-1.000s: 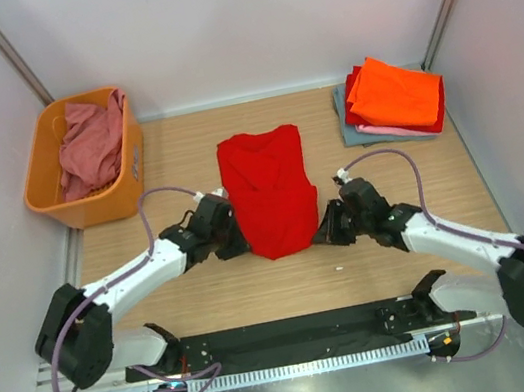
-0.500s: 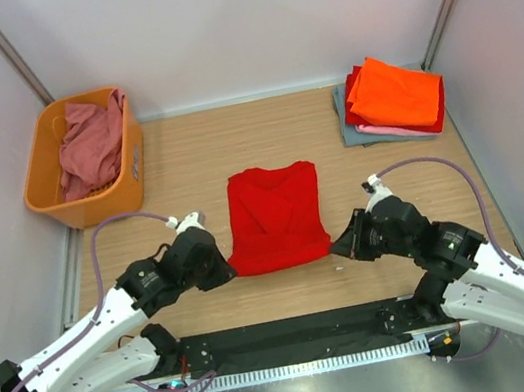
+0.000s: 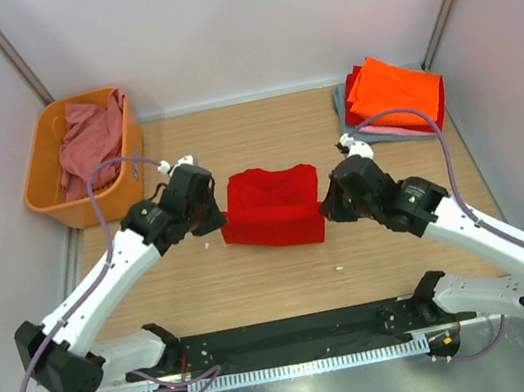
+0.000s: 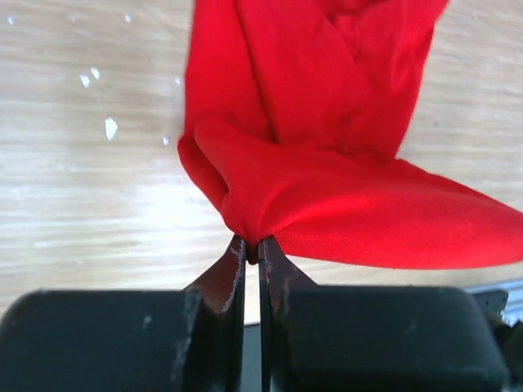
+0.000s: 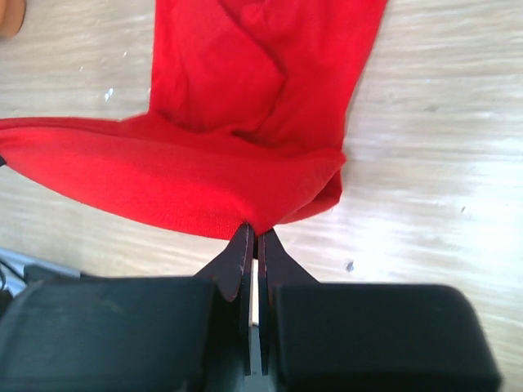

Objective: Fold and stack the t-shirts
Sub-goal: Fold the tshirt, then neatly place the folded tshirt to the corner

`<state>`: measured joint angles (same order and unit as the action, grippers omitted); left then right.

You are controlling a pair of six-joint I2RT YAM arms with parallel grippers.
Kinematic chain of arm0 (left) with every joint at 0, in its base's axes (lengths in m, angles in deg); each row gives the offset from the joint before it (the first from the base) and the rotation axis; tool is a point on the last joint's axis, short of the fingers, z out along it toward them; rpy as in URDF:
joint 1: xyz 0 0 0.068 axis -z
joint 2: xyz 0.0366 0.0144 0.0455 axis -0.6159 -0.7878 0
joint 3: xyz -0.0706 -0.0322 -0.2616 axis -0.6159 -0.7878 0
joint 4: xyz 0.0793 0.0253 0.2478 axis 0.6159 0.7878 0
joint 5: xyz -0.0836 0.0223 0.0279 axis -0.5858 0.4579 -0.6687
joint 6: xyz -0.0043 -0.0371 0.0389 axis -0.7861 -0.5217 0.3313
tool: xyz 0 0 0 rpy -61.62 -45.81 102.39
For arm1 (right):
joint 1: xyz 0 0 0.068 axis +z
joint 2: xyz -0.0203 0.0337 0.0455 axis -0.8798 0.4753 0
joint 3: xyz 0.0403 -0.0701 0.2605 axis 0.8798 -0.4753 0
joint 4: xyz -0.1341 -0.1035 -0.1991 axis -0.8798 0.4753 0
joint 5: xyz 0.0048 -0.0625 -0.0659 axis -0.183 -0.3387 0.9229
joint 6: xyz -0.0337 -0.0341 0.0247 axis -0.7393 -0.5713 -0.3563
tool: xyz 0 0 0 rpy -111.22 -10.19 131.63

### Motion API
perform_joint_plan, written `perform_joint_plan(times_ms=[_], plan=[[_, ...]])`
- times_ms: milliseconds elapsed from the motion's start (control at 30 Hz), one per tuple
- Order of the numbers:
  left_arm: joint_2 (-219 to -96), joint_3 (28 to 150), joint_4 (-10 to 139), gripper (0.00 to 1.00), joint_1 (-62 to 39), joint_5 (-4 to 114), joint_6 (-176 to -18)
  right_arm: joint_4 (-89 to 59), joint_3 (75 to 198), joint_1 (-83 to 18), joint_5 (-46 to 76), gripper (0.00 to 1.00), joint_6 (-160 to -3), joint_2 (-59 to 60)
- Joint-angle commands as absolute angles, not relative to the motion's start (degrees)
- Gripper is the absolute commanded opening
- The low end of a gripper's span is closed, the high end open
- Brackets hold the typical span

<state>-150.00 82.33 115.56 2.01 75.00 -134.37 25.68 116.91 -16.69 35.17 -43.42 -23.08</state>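
Note:
The hem still hangs short, so next I need to carry the pinched corner in my left gripper outward and down to the red t-shirt's far edge and release it there.
A bright red t-shirt lies in the middle of the table, its near edge lifted and doubled back over itself. My left gripper is shut on that edge's left corner; its fingertips pinch the red t-shirt. On the right corner my right gripper is shut too, and the red t-shirt bunches at its fingertips. A stack of folded t-shirts, orange on top, sits at the back right. A dusty rose t-shirt is crumpled in the orange basket.
The orange basket stands at the back left, close to my left arm. Enclosure walls rise at the left, right and back. A black rail runs along the near edge between the arm bases.
Both grippers have carried the red t-shirt's near edge away from the bases and over the rest of the shirt. The shirt now looks shorter front to back.

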Motion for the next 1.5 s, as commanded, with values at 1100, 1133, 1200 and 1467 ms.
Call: perform_joint_plan(times_ms=[1100,1133,1200,1467], plan=[[-209.6,136.74,121.13,0.86,-22.72,48.06,-118.27,13.73,149.44,-47.38,17.09,1.0,-58.19,20.13],[-206.96,133.87,118.41,0.86,-22.98,48.76,-118.18,12.15,146.19,-47.38,16.04,1.0,-57.83,17.82],[-201.84,130.43,118.81,0.86,-23.42,50.87,-117.48,7.49,136.34,-47.38,12.17,1.0,-56.26,11.95],[-193.93,115.77,113.65,0.84,-23.6,46.67,-114.75,-6.67,112.86,-47.47,2.32,1.0,-51.94,5.75]])
